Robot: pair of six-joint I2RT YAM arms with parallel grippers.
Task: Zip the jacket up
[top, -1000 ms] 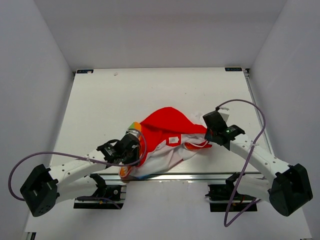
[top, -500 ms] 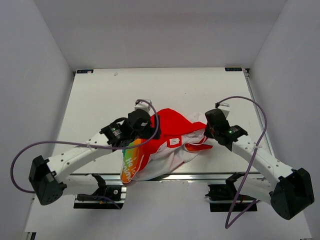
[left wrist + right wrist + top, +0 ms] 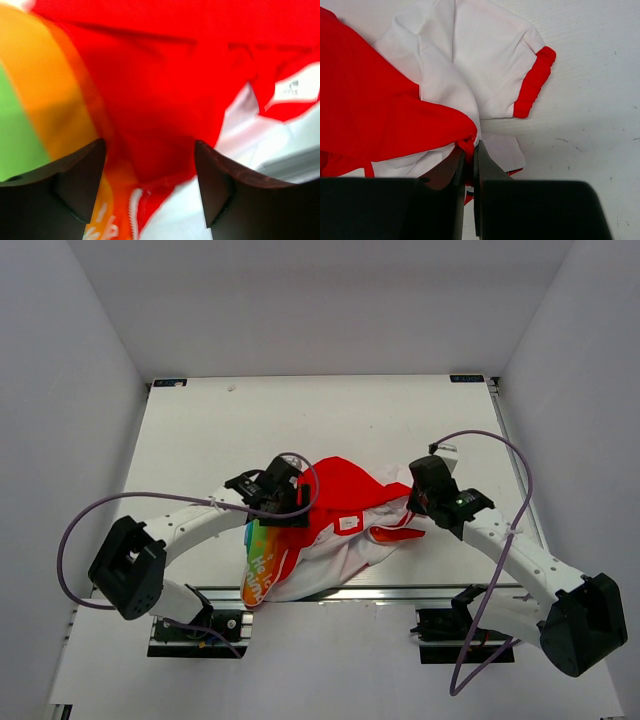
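Observation:
The jacket's red edge goes up in my right gripper next, then outward and down onto the far table, as the jacket lies crumpled by the bar.
The jacket lies crumpled near the table's front edge, red hood on top and a rainbow panel at its left. My left gripper is open just over the hood's left edge. In the left wrist view red fabric and white zipper teeth lie between the wide-apart fingers. My right gripper is shut on a red edge of the jacket at its right side. The right wrist view shows the pinched fold.
A white sleeve with a red cuff lies on the table beyond the right gripper. The jacket's lower part hangs over the metal rail at the table's front edge. A purple cable loops over the left arm.
My left gripper let go of the rainbow panel and moved away from the front edge, up over the red hood. The rainbow panel now lies spread toward the front edge. The right gripper has barely moved.

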